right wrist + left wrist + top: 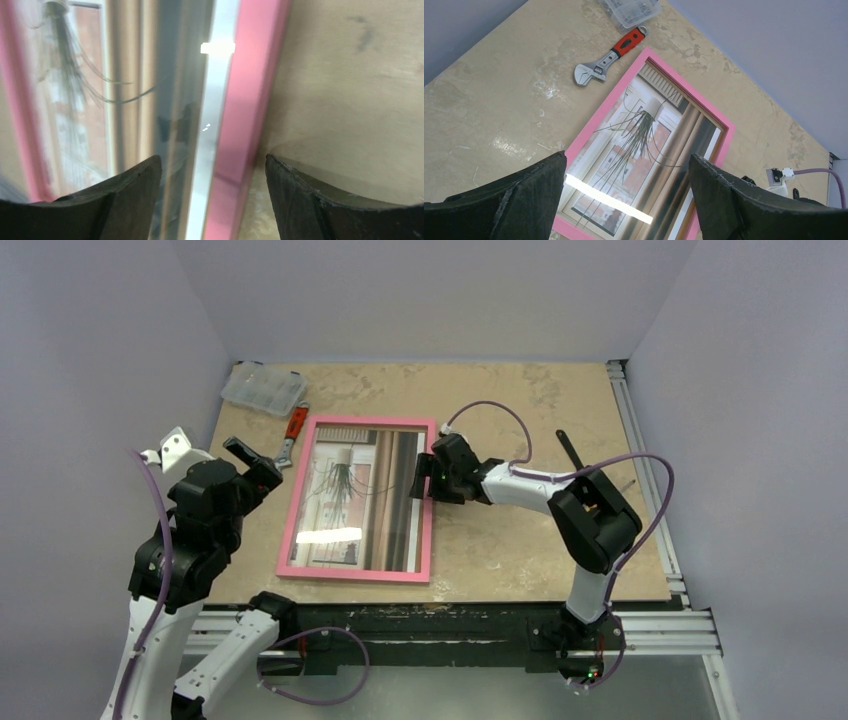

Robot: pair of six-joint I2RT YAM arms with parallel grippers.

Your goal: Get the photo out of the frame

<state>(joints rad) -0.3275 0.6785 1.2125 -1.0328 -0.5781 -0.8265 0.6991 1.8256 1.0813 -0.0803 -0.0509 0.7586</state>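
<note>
The pink border (pixel 250 100) by the photo's white part already runs between my right gripper's fingers, so the gripper will tilt upright, shift slightly back and close on that border.
The pink frame (pixel 352 573) lies face up on the left half of the table, and the photo (pixel 360 495) of a hanging plant shows behind its glass. My right gripper (pixel 422 478) is low at the frame's right border, open. In the right wrist view that pink border (pixel 250 100) runs between the right gripper's (pixel 214 158) spread fingers, with the photo (pixel 125 100) to the left. My left gripper (pixel 255 462) hangs open above the table, left of the frame. The left wrist view looks down between the left gripper's (pixel 627 156) fingers at the frame (pixel 603 107) and photo (pixel 644 145).
A red-handled adjustable wrench (pixel 293 432) (pixel 610 56) lies just past the frame's far left corner. A clear plastic parts box (pixel 263 390) (pixel 631 10) sits behind it. A metal rail (pixel 640 460) borders the table's right edge.
</note>
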